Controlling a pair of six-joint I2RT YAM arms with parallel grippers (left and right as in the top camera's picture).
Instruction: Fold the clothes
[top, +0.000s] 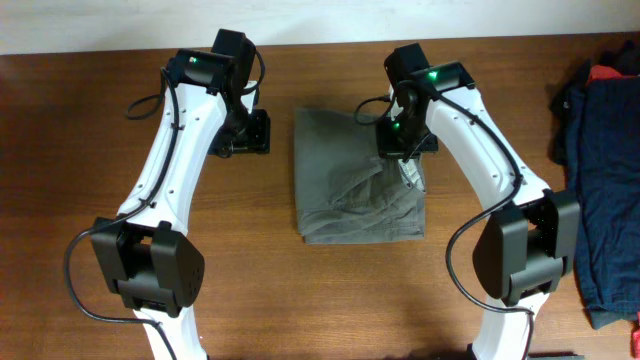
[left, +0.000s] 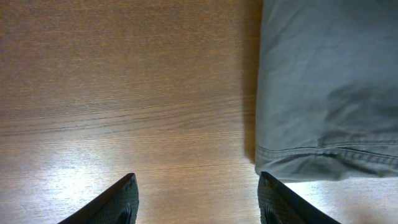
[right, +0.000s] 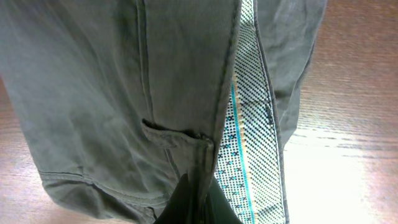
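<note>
My right gripper pulls the waistband over the exposed white lining (top: 412, 174) (right: 240, 155) next and releases it, since that lining lies to the gripper's right in the wrist view.
The grey-olive shorts (top: 355, 180) lie folded in a rough rectangle on the table's middle. My right gripper (top: 402, 152) is shut on the shorts' waistband at their upper right edge. In the right wrist view the fingers (right: 200, 202) pinch the fabric (right: 112, 93), and the patterned white lining of the waistband (right: 245, 130) shows. My left gripper (top: 250, 132) is open and empty over bare wood just left of the shorts. In the left wrist view its fingers (left: 198, 202) frame wood, with the shorts' hemmed edge (left: 329, 87) at the right.
A pile of dark navy garments (top: 605, 170) with a bit of red cloth (top: 605, 72) lies at the table's right edge. The wooden table (top: 90, 150) extends left and in front of the shorts.
</note>
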